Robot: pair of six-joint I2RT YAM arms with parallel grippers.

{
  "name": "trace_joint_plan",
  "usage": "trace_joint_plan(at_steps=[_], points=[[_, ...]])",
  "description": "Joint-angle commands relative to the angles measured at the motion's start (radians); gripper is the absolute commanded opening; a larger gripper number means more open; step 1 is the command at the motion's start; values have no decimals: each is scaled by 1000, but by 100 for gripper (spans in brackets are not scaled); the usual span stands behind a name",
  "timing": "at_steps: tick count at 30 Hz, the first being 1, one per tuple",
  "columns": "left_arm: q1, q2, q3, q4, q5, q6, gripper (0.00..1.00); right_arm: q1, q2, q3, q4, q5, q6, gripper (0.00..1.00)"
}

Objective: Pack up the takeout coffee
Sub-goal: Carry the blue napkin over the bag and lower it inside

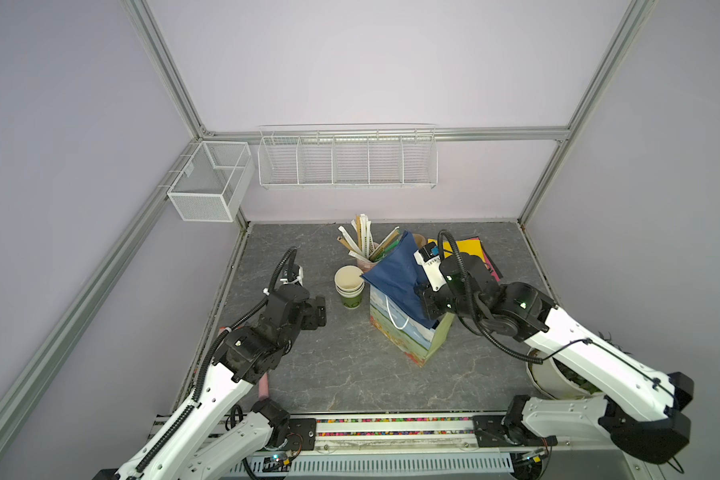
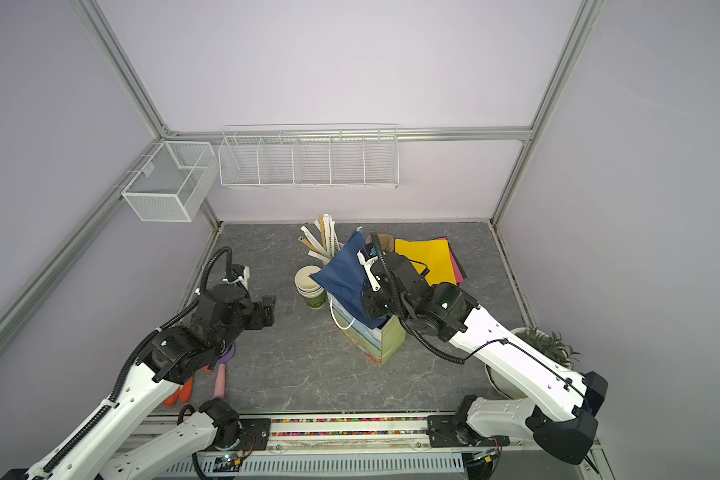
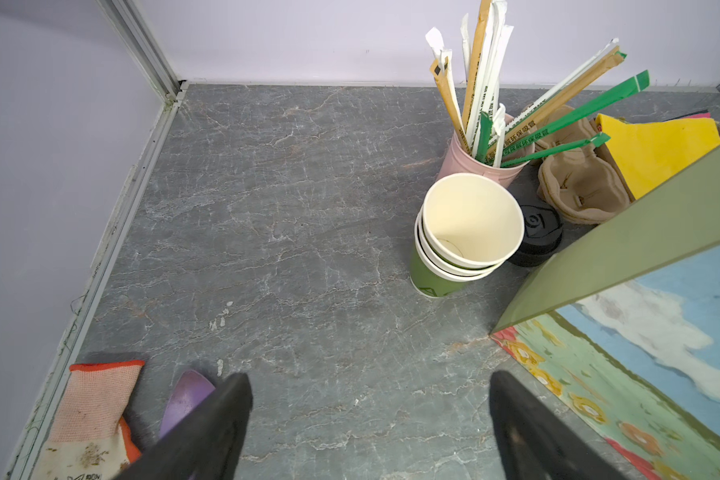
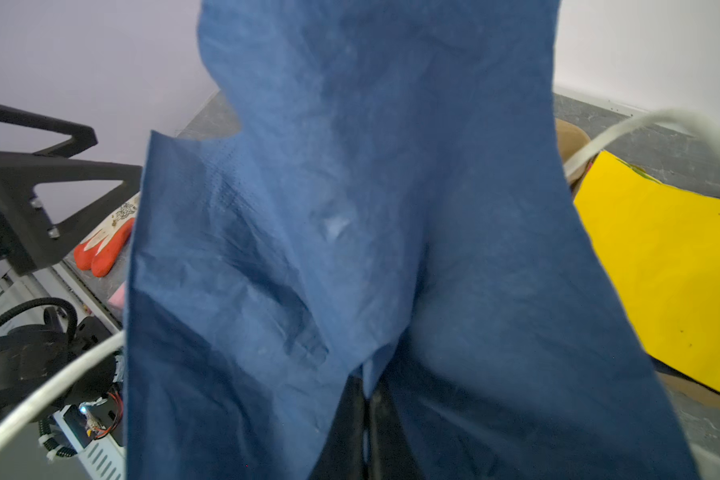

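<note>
The dark blue paper napkin still drapes over the bag's opening, so my right gripper will go down into the flowered gift bag next and release it.
The takeout coffee is out of view in every frame. My right gripper is shut on a dark blue paper napkin. It holds the napkin over the open top of a flowered gift bag near the middle of the table in both top views. The napkin drapes over the bag's mouth and hides the inside. My left gripper stands open and empty above bare table. In a top view the left gripper is to the left of a stack of lidless green cups.
A stack of black lids sits to the right of the cups. Near it are a pink pot of wrapped straws, brown pulp carriers and yellow paper. A glove lies by the left edge. A potted plant stands at the right.
</note>
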Motion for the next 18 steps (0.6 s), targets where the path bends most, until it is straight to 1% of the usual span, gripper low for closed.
trace_joint_plan(at_steps=[1, 3, 4, 5, 7, 10, 12, 13, 14, 15, 16, 17, 18], points=[[5, 1, -14, 3, 9, 15, 90, -39, 5, 4, -25, -18, 43, 7], [4, 6, -14, 3, 12, 15, 90, -71, 37, 16, -55, -85, 49, 7], [4, 8, -13, 1, 14, 15, 90, -81, 61, 29, -80, -100, 54, 7], [4, 12, -13, 0, 16, 15, 90, -82, 86, 36, -110, -88, 59, 7], [4, 14, -11, -1, 16, 15, 90, -82, 119, 27, -127, -107, 57, 7], [4, 11, -14, 1, 16, 15, 90, -78, 114, -18, -94, -136, 60, 7], [4, 12, -16, 3, 20, 15, 90, -76, 118, -18, -110, -117, 61, 8], [4, 13, -15, 4, 22, 14, 90, -74, 125, -7, -129, -96, 63, 12], [4, 16, -16, 3, 24, 15, 90, -74, 133, 12, -152, -74, 67, 15], [4, 20, -14, 4, 24, 16, 90, -73, 134, 36, -163, -78, 59, 16], [4, 22, -14, 4, 24, 15, 90, -72, 129, 54, -165, -82, 50, 19], [4, 23, -14, 6, 24, 15, 90, -72, 122, 78, -168, -79, 48, 26], [4, 21, -14, 6, 23, 15, 91, -72, 114, 104, -173, -72, 39, 36]])
